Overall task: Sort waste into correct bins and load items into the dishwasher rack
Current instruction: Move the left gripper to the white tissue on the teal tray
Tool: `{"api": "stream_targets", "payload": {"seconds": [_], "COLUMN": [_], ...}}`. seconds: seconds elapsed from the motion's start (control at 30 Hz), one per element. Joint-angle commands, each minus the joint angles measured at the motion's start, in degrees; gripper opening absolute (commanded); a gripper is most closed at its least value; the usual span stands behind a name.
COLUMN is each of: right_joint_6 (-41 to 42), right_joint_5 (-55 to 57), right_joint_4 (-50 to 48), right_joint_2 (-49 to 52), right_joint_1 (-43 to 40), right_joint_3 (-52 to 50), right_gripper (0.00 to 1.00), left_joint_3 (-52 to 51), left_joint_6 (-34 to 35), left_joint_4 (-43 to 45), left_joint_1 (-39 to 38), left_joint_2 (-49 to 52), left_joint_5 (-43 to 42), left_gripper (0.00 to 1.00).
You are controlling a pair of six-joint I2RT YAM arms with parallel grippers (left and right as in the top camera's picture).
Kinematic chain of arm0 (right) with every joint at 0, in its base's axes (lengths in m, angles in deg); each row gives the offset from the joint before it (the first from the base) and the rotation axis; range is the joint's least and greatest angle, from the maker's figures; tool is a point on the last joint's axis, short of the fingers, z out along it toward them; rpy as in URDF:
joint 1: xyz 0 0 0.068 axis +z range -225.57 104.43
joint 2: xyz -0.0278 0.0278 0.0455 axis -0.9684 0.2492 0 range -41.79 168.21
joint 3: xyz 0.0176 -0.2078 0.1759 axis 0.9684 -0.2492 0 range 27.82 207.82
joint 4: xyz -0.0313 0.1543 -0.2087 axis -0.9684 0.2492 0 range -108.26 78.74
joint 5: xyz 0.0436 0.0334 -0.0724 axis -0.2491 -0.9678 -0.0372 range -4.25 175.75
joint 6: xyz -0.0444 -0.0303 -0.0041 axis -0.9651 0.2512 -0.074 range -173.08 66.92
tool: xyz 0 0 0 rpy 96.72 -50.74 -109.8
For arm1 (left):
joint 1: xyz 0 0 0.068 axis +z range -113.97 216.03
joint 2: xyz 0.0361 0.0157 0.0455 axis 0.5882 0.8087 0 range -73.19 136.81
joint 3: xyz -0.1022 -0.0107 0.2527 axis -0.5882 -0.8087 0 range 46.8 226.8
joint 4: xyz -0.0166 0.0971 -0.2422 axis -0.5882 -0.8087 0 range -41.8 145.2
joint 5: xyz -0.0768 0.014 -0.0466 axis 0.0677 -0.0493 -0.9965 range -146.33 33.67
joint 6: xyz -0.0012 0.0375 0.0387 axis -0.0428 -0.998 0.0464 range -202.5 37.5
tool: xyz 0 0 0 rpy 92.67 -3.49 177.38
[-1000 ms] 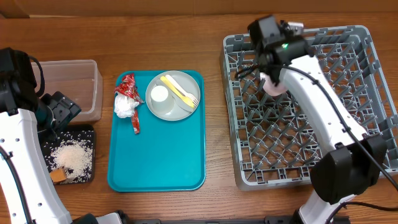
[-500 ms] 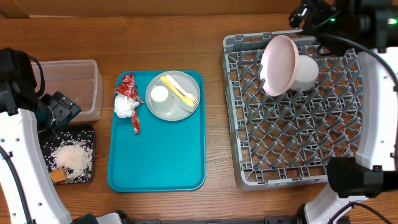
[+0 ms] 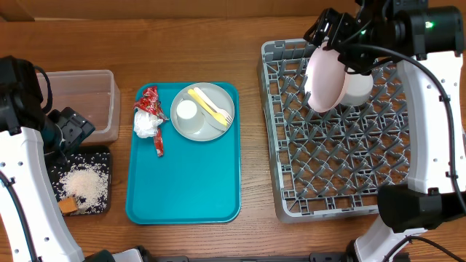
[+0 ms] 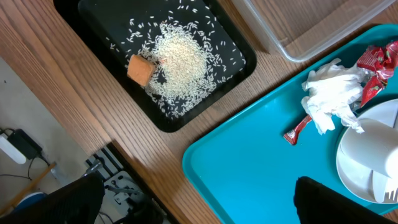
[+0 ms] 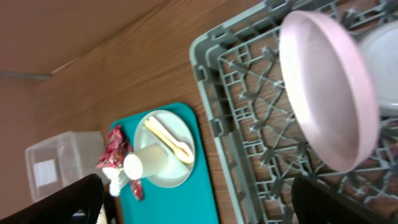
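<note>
The white napkin is uncovered beside the red wrapper (image 3: 151,98), so my left gripper will go past the black tray and down to the napkin next.
The grey dishwasher rack (image 3: 342,145) holds a pale plate (image 3: 325,76) standing on edge, with a white bowl (image 3: 358,87) behind it. My right gripper (image 3: 336,33) hangs open and empty over the rack's far edge, above the plate (image 5: 326,93). On the teal tray (image 3: 182,182), a grey plate (image 3: 207,124) carries a white cup (image 3: 187,110), a white fork and a yellow spoon (image 3: 211,105). A red wrapper (image 3: 151,98) and a white napkin (image 3: 147,125) lie beside it. My left gripper (image 3: 69,131) is open and empty near the black tray (image 3: 102,156), which holds rice (image 4: 180,59) and an orange cube (image 4: 140,68).
A clear tub (image 3: 84,102) stands behind the black tray at the far left and looks empty. Bare wood lies between the teal tray and the rack. The table's front edge runs close below the black tray (image 4: 161,118).
My right gripper rose off the plate in the rack, swung toward the back right, then came back over the rack's far edge. The plate and bowl stand free. The left arm has not moved.
</note>
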Motion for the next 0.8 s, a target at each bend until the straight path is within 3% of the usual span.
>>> {"api": "stream_targets", "payload": {"seconds": [0.0, 0.63, 0.77], "right_joint_6": [-0.13, -0.13, -0.13], "right_joint_5": [3.19, 3.80, 3.80], "right_joint_4": [-0.39, -0.24, -0.24], "right_joint_2": [-0.48, -0.48, -0.48], "right_joint_1": [-0.44, -0.44, -0.44], "right_joint_3": [-0.17, -0.17, -0.17], "right_gripper": [1.00, 1.00, 1.00], "left_joint_3": [-0.22, -0.20, -0.20], "left_joint_6": [0.55, 0.52, 1.16], "left_joint_4": [0.09, 2.91, 3.04], "left_joint_1": [0.22, 0.22, 0.22], "left_joint_2": [0.35, 0.35, 0.35], "left_joint_5": [0.74, 3.61, -5.33], "left_gripper": [1.00, 1.00, 1.00]}}
